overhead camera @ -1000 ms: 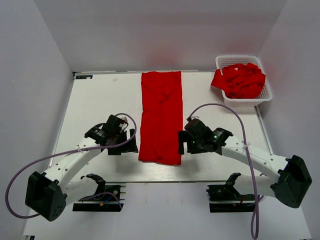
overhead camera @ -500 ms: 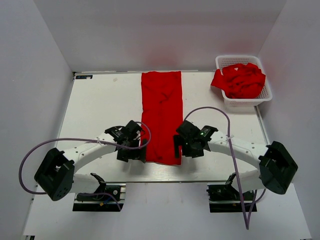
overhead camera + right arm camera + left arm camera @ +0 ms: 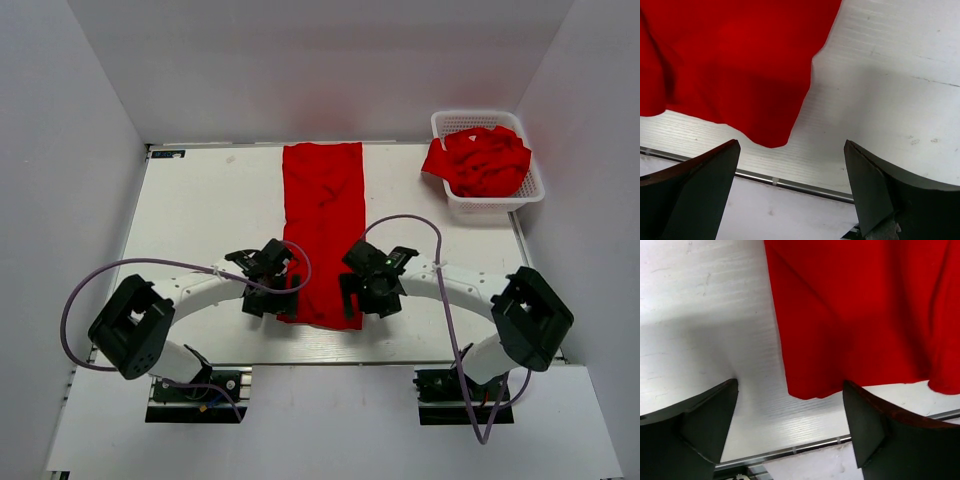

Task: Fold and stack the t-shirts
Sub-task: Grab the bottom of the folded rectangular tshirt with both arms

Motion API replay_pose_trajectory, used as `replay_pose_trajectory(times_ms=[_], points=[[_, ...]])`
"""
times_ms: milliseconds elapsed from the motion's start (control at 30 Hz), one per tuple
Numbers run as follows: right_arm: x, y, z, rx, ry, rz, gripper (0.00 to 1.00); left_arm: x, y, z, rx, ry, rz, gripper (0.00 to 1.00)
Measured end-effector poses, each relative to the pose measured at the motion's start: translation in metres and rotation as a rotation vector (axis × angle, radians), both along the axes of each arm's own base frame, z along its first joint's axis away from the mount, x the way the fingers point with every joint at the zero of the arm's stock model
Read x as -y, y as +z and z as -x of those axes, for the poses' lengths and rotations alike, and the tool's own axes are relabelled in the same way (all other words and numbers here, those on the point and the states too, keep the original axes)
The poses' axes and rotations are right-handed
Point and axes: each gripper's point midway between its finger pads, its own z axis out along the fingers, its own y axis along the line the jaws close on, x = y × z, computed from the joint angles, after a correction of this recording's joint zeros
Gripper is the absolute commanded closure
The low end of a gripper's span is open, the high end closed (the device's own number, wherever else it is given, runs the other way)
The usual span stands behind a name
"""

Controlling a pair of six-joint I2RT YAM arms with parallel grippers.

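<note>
The red t-shirt's near corner (image 3: 355, 322) (image 3: 776, 135) beneath my right gripper sits off-center between its fingers, so next my right gripper needs to ease down and slightly toward the red t-shirt to close on that corner.
A red t-shirt (image 3: 322, 225) lies folded into a long narrow strip down the middle of the white table. My left gripper (image 3: 283, 303) is open over its near left corner (image 3: 805, 385). My right gripper (image 3: 353, 302) is open over its near right corner (image 3: 770, 135). Neither holds anything. More red t-shirts (image 3: 480, 160) are heaped in the basket at the back right.
The white lattice basket (image 3: 455, 122) stands at the back right corner. The table's near edge with a metal rail (image 3: 790, 184) lies just below the shirt's hem; it also shows in the left wrist view (image 3: 805, 444). White walls enclose the table.
Both arms have swung inward and toward the near edge, bringing the open grippers from beside the shirt to its two near corners. The shirt has not moved.
</note>
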Motion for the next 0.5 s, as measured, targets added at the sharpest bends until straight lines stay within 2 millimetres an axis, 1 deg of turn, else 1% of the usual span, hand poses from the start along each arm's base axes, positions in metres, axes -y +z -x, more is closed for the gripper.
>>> replay_pose_trajectory(times_ms=[67,100,167,267,300,333,367,400,433,467,500], points=[[-0.001,-0.005,0.003,-0.021,0.017,0.007,0.14,0.002,-0.001,-0.002,0.011,-0.008,0.006,0.16],[-0.002,-0.007,0.005,-0.035,0.027,0.006,0.15,0.004,-0.001,-0.004,0.020,-0.011,0.015,0.16],[-0.006,-0.012,0.007,-0.060,0.048,-0.003,0.15,0.006,-0.001,-0.007,0.032,-0.023,0.027,0.21],[-0.011,-0.021,0.012,-0.105,0.083,-0.003,0.22,0.009,-0.003,-0.010,0.042,-0.042,0.031,0.28],[-0.012,-0.025,0.013,-0.121,0.096,-0.002,0.31,0.010,-0.003,-0.011,0.047,-0.047,0.034,0.36],[-0.013,-0.027,0.014,-0.135,0.107,0.001,0.38,0.012,-0.004,-0.013,0.049,-0.051,0.035,0.40],[-0.014,-0.027,0.015,-0.147,0.117,-0.003,0.42,0.013,-0.004,-0.014,0.049,-0.057,0.037,0.44],[-0.017,-0.028,0.015,-0.151,0.125,-0.013,0.62,0.015,-0.005,-0.016,0.051,-0.064,0.044,0.52],[-0.019,-0.028,0.015,-0.155,0.139,-0.019,0.73,0.018,-0.005,-0.017,0.054,-0.068,0.054,0.58],[-0.020,-0.029,0.015,-0.160,0.142,-0.025,0.88,0.020,-0.005,-0.017,0.057,-0.074,0.063,0.71],[-0.021,-0.030,0.016,-0.165,0.149,-0.026,0.94,0.021,-0.006,-0.017,0.056,-0.073,0.069,0.76]])
